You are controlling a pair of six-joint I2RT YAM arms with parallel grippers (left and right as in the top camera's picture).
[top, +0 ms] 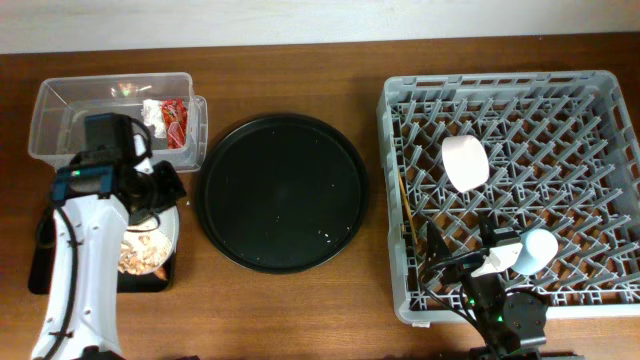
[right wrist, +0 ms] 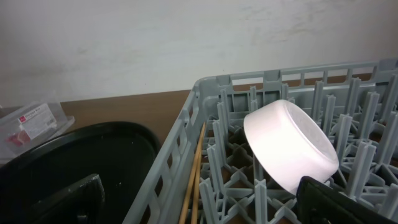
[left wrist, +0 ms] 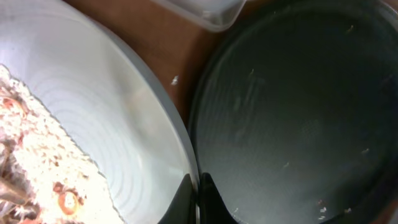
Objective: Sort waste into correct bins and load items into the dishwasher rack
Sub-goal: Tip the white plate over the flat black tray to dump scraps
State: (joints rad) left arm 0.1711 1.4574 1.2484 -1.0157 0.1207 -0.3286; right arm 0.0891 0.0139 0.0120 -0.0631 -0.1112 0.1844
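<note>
I will tip the plate empty, carry it to the slots beside the white bowl and release, since they lie right of my left gripper in the overhead view.
My left gripper (top: 163,186) (left wrist: 198,198) is shut on the rim of the pale plate (top: 166,230) (left wrist: 112,106). It holds the plate tilted over the shallow black tray (top: 40,275). Beige rice scraps (top: 140,250) (left wrist: 37,162) with an orange bit lie on the plate. The clear tub (top: 60,95) holds white tissue (top: 152,112) and the red wrapper (top: 177,122). The grey rack (top: 400,100) (right wrist: 205,93) holds the white bowl (top: 465,162) (right wrist: 289,146), the blue cup (top: 535,250) and the chopsticks (top: 408,215) (right wrist: 196,174). My right gripper (top: 470,262) (right wrist: 205,205) is open and empty over the rack's front left part.
The big round black tray (top: 282,190) (left wrist: 298,112) lies between the bins and the rack, with a few crumbs on it. The tub's corner (left wrist: 211,15) shows just beyond the plate. A wall runs behind the table.
</note>
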